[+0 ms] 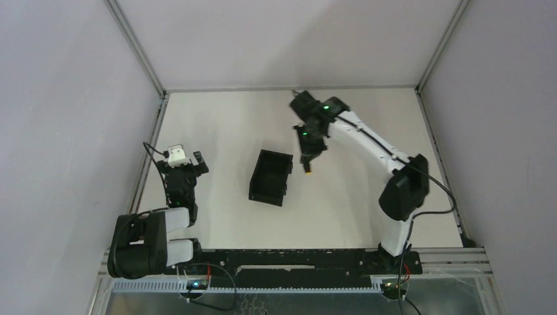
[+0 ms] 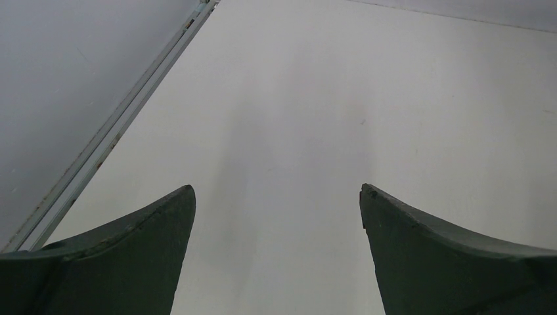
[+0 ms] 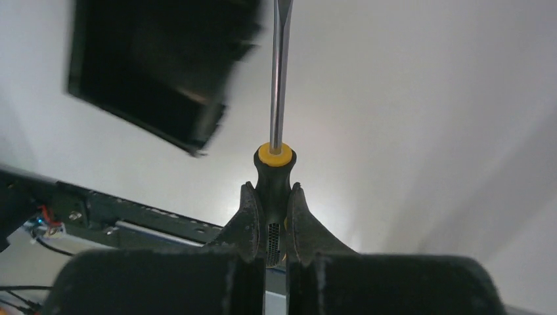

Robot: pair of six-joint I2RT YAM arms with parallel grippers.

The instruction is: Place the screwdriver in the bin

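Observation:
I will next move my right gripper to the left in the top view and lower it over the bottom of the bin, because the screwdriver [image 1: 308,169] is still hanging outside the bin's side.
My right gripper [image 3: 270,187] is shut on the black handle of the screwdriver [image 3: 274,154]. Its steel shaft, above a yellow collar, points to the top of the right wrist view. In the top view the right gripper [image 1: 309,152] hangs above the table, just right of the black open-top bin [image 1: 270,177]. The screwdriver [image 1: 308,169] sticks out below it, beside the bin's right wall. In the right wrist view the bin [image 3: 151,72] shows at the upper left, blurred. My left gripper [image 1: 187,161] rests at the table's left side, open and with nothing between its fingers [image 2: 157,223].
A metal frame rail [image 2: 111,131] runs along the table's left edge by the grey wall. The black mounting rail [image 1: 295,257] crosses the near edge between the arm bases. Grey walls close in the table on three sides.

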